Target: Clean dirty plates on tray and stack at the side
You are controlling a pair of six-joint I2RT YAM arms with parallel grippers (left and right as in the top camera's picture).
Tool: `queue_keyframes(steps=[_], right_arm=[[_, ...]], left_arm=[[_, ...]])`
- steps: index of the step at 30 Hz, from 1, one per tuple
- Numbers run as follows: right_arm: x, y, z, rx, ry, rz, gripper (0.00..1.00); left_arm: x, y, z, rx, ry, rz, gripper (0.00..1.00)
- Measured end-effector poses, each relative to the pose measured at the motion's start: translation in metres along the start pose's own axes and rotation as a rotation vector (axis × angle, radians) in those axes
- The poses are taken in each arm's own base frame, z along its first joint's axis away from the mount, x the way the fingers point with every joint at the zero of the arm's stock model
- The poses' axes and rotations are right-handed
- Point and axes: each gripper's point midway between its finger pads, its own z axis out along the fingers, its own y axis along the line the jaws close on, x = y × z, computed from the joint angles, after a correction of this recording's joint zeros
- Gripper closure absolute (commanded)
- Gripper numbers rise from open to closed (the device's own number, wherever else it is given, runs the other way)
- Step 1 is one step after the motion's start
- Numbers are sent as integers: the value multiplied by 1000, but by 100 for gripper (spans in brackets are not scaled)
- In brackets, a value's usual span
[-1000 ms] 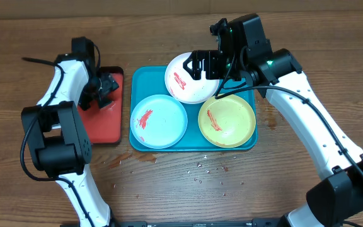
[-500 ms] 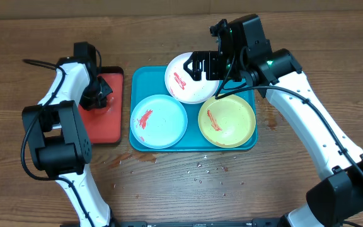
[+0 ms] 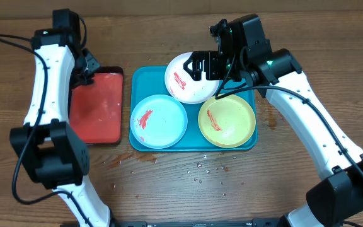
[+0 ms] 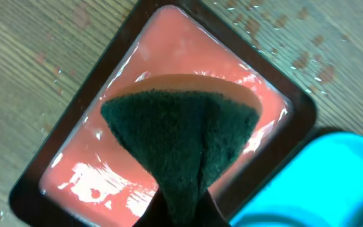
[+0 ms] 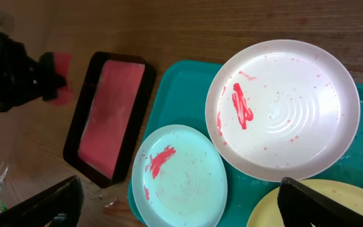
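The left gripper moves across and lowers next onto the middle of the smeared light blue plate [image 3: 159,122], below it and right in the overhead view, to release the sponge.
Three smeared plates lie on the turquoise tray [image 3: 142,77]: white [image 3: 184,81] at the back, light blue [image 3: 158,121] front left, yellow-green [image 3: 227,121] front right. The right wrist view shows the white plate [image 5: 288,113], the light blue one [image 5: 181,176] and an edge of the yellow-green one [image 5: 266,211]. My right gripper [image 3: 200,65] hovers open over the white plate, holding nothing. Above the red tray's far left corner, my left gripper [image 3: 84,69] is shut on a dark green sponge [image 4: 181,132] with an orange back.
The red tray [image 3: 96,107] with a dark rim and a wet film sits left of the turquoise tray [image 5: 181,82]. Crumbs and droplets [image 3: 200,167] dot the wooden table in front of the tray. A cable trails off at the far left.
The left gripper shut on the sponge in the red tray, then lifted it up and toward the far left. The right arm and the plates have not moved.
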Motion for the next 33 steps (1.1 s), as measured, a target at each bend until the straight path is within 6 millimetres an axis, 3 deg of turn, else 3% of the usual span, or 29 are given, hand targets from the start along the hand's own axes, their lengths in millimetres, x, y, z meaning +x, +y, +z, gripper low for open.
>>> queue_keyframes(steps=[2, 6, 10, 13, 16, 18, 22, 24, 26, 28, 30, 33], right_arm=[[-2, 1, 0, -4, -10, -5, 0], [-4, 2, 0, -6, -17, -8, 0], [-2, 1, 0, -3, -9, -4, 0], [2, -1, 0, 3, 7, 3, 0], [2, -1, 0, 3, 8, 4, 0], [1, -1, 0, 2, 6, 3, 0], [1, -1, 0, 2, 6, 2, 0], [1, -1, 0, 2, 5, 2, 0], [1, 0, 0, 1, 3, 1, 0], [1, 0, 0, 1, 3, 1, 0], [1, -1, 0, 2, 3, 2, 0], [2, -1, 0, 4, 9, 4, 0]], left_arm=[[-2, -2, 0, 14, -12, -2, 96], [8, -8, 30, 42, 9, -2, 96], [45, -8, 87, 58, 142, 27, 96], [66, -1, 104, 44, 235, 61, 96], [66, 6, 86, 37, 287, 79, 96], [49, 4, 66, 60, 258, 72, 96], [6, -2, 5, 144, 94, 63, 96], [-5, 0, -25, 175, 20, 56, 96], [-8, 1, -39, 194, -13, 52, 95], [-8, -2, -34, 215, -14, 50, 96], [1, -8, -11, 241, 48, 47, 96], [33, -14, 41, 276, 243, 28, 96]])
